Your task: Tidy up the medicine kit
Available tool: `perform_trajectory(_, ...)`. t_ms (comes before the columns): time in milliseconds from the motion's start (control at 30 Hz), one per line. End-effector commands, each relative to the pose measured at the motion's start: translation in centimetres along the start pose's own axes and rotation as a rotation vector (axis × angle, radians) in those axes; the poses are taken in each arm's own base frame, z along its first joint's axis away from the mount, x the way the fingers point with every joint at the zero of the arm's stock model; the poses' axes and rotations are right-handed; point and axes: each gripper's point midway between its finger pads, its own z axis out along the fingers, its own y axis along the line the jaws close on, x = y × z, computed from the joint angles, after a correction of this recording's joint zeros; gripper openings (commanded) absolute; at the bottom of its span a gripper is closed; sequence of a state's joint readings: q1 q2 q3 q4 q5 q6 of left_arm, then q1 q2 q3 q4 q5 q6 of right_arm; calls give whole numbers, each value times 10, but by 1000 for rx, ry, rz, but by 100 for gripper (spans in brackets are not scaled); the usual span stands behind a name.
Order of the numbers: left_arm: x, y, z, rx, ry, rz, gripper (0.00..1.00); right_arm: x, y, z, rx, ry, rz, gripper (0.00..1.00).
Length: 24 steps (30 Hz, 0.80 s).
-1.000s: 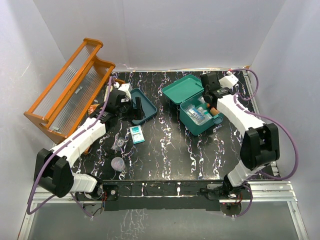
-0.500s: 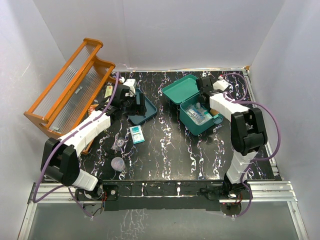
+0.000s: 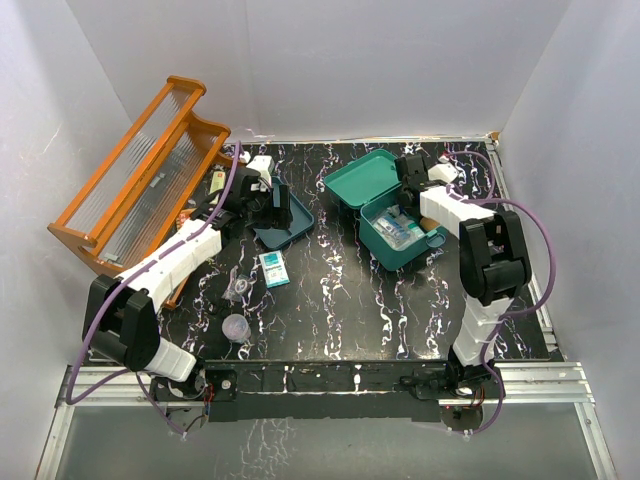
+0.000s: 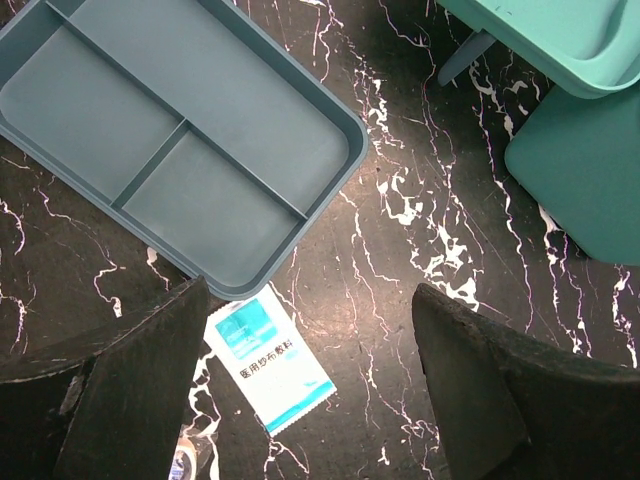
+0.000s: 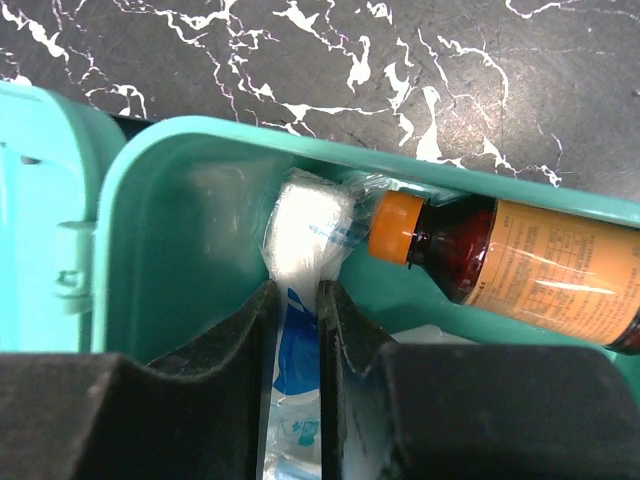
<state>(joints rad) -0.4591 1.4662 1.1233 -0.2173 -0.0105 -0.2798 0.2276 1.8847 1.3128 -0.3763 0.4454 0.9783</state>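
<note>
The packet [image 5: 310, 225] already lies below the kit's rim beside the bottle. So my right gripper will next move a little toward the kit's lid, low inside the kit's corner [image 5: 240, 212], and open to let go of it.
The medicine kit [image 3: 428, 249] is a teal box standing open at the right back, with its lid [image 3: 362, 178] laid flat to the left. Its dark teal divided insert tray [image 3: 295, 222] lies apart to the left and also shows in the left wrist view [image 4: 180, 140]. My right gripper [image 5: 297, 300] is down inside the box's corner [image 5: 170, 210], shut on a white and blue plastic packet [image 5: 310, 225]. A brown bottle with an orange cap [image 5: 520, 265] lies beside the packet. My left gripper [image 4: 310, 290] is open and empty above the table, just off the tray's corner, over a white and teal sachet [image 4: 268, 370].
An orange wooden rack [image 3: 140, 180] with clear ribbed panels stands at the back left. Small items [image 3: 217, 180] lie by its foot. A clear cup [image 3: 236, 327] and a small round item [image 3: 238, 290] sit near the sachet [image 3: 273, 268].
My left gripper has moved back and right over the tray's edge. My right gripper has gone down into the box's far right corner. Both have hardly moved in the last half second.
</note>
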Motion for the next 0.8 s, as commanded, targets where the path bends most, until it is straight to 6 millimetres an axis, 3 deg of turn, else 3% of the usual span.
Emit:
perform_trajectory(0, -17, 2, -4, -14, -35, 13, 81, -17, 23, 8, -44, -58, 95, 13)
perform_trajectory(267, -17, 4, 0, -24, -29, 19, 82, -14, 16, 21, 9, -69, 68, 14)
perform_trajectory(567, -15, 5, 2, -28, -24, 20, 82, -22, 2, 9, 71, -84, 9, 18)
perform_trajectory(767, -14, 5, 3, -26, -23, 22, 82, -31, 2, 3, 90, -88, -32, 35)
